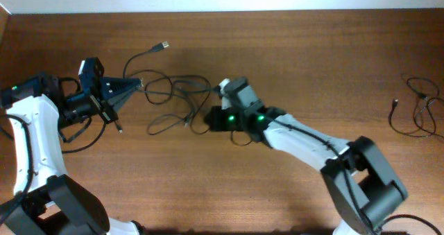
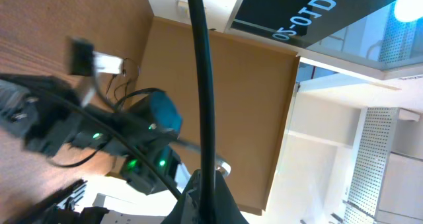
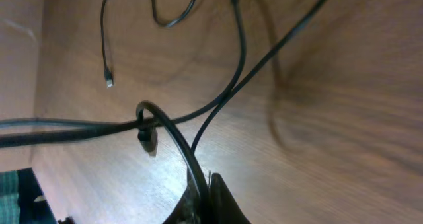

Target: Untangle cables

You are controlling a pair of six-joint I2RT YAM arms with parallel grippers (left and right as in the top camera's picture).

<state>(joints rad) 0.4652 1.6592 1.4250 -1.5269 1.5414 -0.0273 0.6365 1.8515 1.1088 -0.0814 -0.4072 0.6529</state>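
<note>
The tangle's loops still overlap, so my right gripper will pull the cable toward the right in the overhead view and let go of it over bare tabletop.
A tangle of thin black cables (image 1: 173,96) lies on the wooden table between my two arms, with one plug end (image 1: 164,46) at the far left. My left gripper (image 1: 139,84) is shut on a cable at the tangle's left edge; in the left wrist view the cord (image 2: 201,85) runs straight up from the closed fingers (image 2: 210,197). My right gripper (image 1: 208,117) is shut on a cable at the tangle's right side; in the right wrist view that cord (image 3: 178,145) curves out of the closed fingers (image 3: 205,197), past a small plug (image 3: 149,139).
A second bundle of thin black cables (image 1: 420,107) lies at the far right of the table. The table's far edge (image 1: 222,12) runs along the top. Thicker wires hang by the left arm's base (image 1: 76,134).
</note>
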